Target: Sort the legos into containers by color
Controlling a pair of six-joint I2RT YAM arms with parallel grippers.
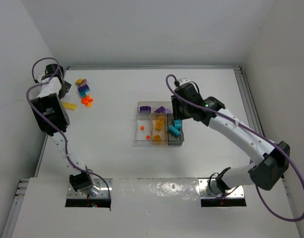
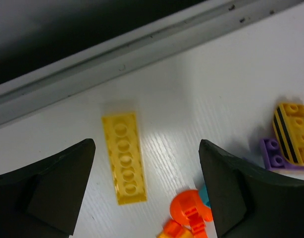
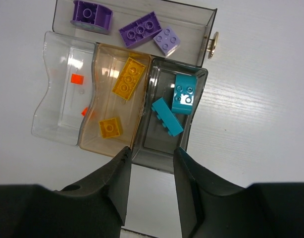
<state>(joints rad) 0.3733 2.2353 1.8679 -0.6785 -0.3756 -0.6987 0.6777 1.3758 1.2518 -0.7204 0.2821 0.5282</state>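
Note:
The left gripper moves down and slightly to the left in the wrist view next, onto the flat yellow brick (image 1: 69,106) (image 2: 125,158), which is off-center between its open fingers.
The clear tray (image 1: 140,141) lies mid-table. In the right wrist view its left bin (image 3: 53,114) holds tiny orange bits (image 3: 76,79), the middle bin has two yellow bricks (image 3: 128,79), the right bin has two teal bricks (image 3: 167,117), and the long bin has three purple bricks (image 3: 141,30). My right gripper (image 3: 151,163) is open and empty above the teal bin's near end; it also shows in the top view (image 1: 178,110). My left gripper (image 2: 147,178) is open and empty over a flat yellow brick (image 2: 125,158), with orange pieces (image 2: 191,210) by its right finger (image 2: 241,193).
A yellow piece with black stripes (image 2: 294,134) sits on a purple brick (image 2: 272,153) at the right of the left wrist view. This loose pile (image 1: 83,91) lies at the far left of the table, close to the metal rail (image 2: 142,49) and side wall.

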